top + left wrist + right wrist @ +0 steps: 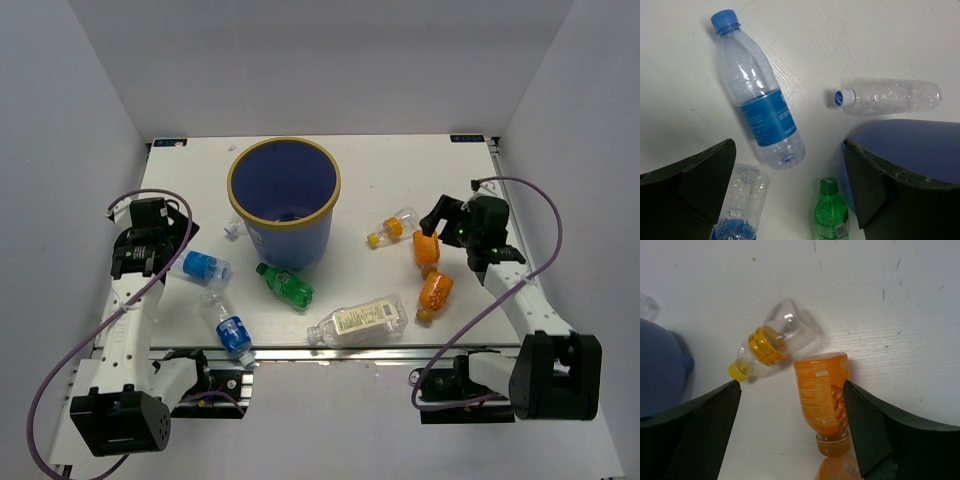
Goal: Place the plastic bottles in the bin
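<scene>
The farther orange bottle's labelled body lies nearer one finger, so I will bring my right gripper down around it next, toward the right in the wrist view.
The blue bin (285, 200) with a yellow-tan rim stands upright at the table's middle back. Bottles lie round it: two clear ones with blue labels (205, 266) (230, 325), a green one (285, 285), a larger clear one with a pale label (360, 320), a clear yellow-capped one (392, 228), two orange ones (426, 250) (435, 292), and a small clear one (232, 228) by the bin. My left gripper (160, 245) (790, 185) is open and empty above the blue-label bottle (760, 107). My right gripper (440, 222) (792, 425) is open, hovering over an orange bottle (822, 392).
White walls close in the table on three sides. The bin's wall shows in the left wrist view (910, 145) and in the right wrist view (660, 370). Purple cables loop beside both arms.
</scene>
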Robot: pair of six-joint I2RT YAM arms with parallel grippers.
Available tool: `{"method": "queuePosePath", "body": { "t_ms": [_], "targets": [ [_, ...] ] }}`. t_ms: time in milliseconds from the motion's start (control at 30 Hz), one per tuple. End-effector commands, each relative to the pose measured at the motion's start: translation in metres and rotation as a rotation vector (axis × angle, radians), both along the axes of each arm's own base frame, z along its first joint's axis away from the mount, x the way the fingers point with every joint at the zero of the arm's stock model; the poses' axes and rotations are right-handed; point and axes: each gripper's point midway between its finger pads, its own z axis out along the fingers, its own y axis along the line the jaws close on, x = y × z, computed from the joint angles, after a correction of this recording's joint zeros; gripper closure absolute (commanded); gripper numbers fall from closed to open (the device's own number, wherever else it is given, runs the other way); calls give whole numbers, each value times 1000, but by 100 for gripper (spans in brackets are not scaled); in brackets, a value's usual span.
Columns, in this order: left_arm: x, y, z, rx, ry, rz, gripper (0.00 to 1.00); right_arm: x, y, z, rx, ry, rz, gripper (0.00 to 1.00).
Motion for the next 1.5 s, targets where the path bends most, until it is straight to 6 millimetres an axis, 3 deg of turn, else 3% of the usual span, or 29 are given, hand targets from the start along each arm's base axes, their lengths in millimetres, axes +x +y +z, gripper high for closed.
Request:
{"method": "queuePosePath", "body": {
  "t_ms": [0, 200, 367, 500, 600, 700, 733, 800, 833, 867, 967, 1000, 1067, 1100, 1133, 1167, 1200, 1233, 1267, 1300, 1333, 1367, 1400, 1467],
  "targets": [
    [7, -2, 1, 2, -18, -20, 2, 5, 4, -12, -17, 51, 36, 12],
    [5, 0, -14, 22, 30, -27, 2, 9, -1, -58, -54, 166, 15, 14],
    [9, -7, -19, -8, 14, -61, 2, 24, 4, -97, -37, 229, 18, 23],
    [8, -5, -20, 0, 21, -49, 2, 32, 8, -101, -29, 221, 38, 43],
    [8, -5, -18, -1, 13, -53, 2, 43, 5, -81, -41, 157, 27, 52],
    [8, -5, -22, -4, 20, -49, 2, 56, 4, -44, -54, 63, 26, 53],
    [8, -5, -22, -4, 21, -47, 2, 65, 4, -16, -63, 0, 28, 54],
    [8, -5, -24, -2, 37, -45, 2, 68, 5, 11, -73, -38, 41, 54],
    [8, -4, -25, -5, 45, -44, 2, 73, 7, 49, -68, -120, 54, 54],
    [8, -5, -25, -4, 50, -45, 2, 72, 12, 68, -54, -162, 79, 54],
    [8, -5, -27, -6, 51, -43, 2, 59, 46, 150, 39, -361, 240, 54],
    [8, -5, -27, -8, 49, -42, 2, 48, 70, 171, 66, -412, 340, 54],
    [8, -5, -27, -8, 48, -44, 2, 36, 97, 218, 65, -522, 421, 53],
    [8, -5, -27, -9, 47, -43, 2, 21, 129, 230, 73, -550, 509, 53],
    [8, -5, -27, -9, 47, -45, 2, 17, 147, 235, 71, -557, 559, 53],
    [8, -5, -26, -9, 46, -43, 2, 1, 178, 255, 83, -605, 649, 52],
    [8, -4, -26, -8, 46, -43, 2, -8, 196, 261, 94, -624, 715, 52],
    [8, -5, -25, -9, 43, -44, 2, -5, 215, 255, 96, -612, 766, 51],
    [9, -4, -25, -10, 39, -42, 2, -15, 239, 272, 97, -654, 821, 50],
    [11, -5, -25, -11, 30, -46, 2, -16, 252, 272, 82, -656, 844, 49],
    [12, -4, -25, -17, 24, -41, 2, -6, 272, 246, 53, -583, 875, 47],
    [12, -5, -26, -23, 22, -44, 2, -10, 292, 241, 18, -585, 916, 45],
    [13, -6, -25, -27, 19, -56, 2, 0, 310, 240, 5, -576, 936, 45],
    [13, -5, -22, -28, 15, -60, 2, -4, 333, 224, -24, -506, 985, 42]
  ]
}}
